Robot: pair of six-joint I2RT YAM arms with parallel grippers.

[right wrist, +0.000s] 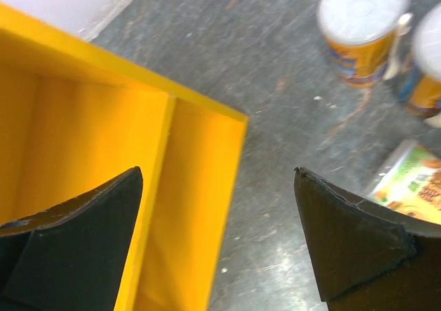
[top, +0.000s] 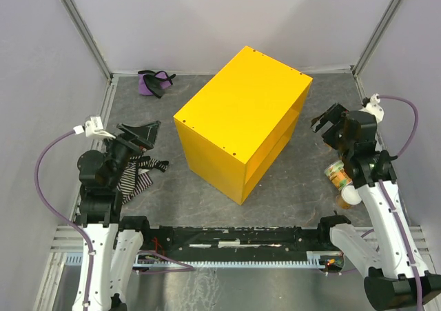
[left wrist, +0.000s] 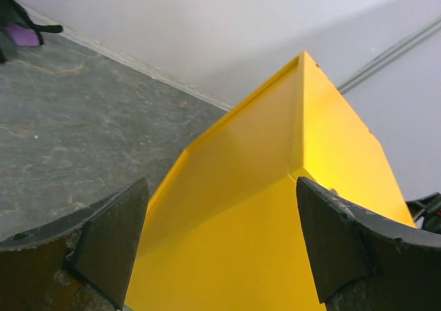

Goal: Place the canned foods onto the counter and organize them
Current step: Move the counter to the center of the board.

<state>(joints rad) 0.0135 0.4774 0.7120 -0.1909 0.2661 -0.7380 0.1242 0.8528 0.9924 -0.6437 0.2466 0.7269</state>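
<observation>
My right gripper swings to the left in the top view next, turning onto the counter's top edge, as the counter's open side leaves finger room beneath.
The counter [top: 241,118] is a large yellow box standing in the middle of the table; no can stands on its top. Two cans with orange labels [top: 337,174] show beside and partly under my right arm. In the right wrist view two upright white-lidded cans [right wrist: 362,21] [right wrist: 427,69] and a green-labelled can lying down [right wrist: 413,183] sit right of the counter's open side [right wrist: 83,138]. My right gripper [top: 325,121] [right wrist: 217,171] is open and empty over the floor by that open side. My left gripper [top: 146,133] [left wrist: 220,182] is open and empty, facing the counter [left wrist: 275,207].
A striped cloth [top: 138,176] lies under my left arm. A purple and black object [top: 155,82] [left wrist: 24,34] sits in the far left corner. Grey walls close in the table at the back and sides.
</observation>
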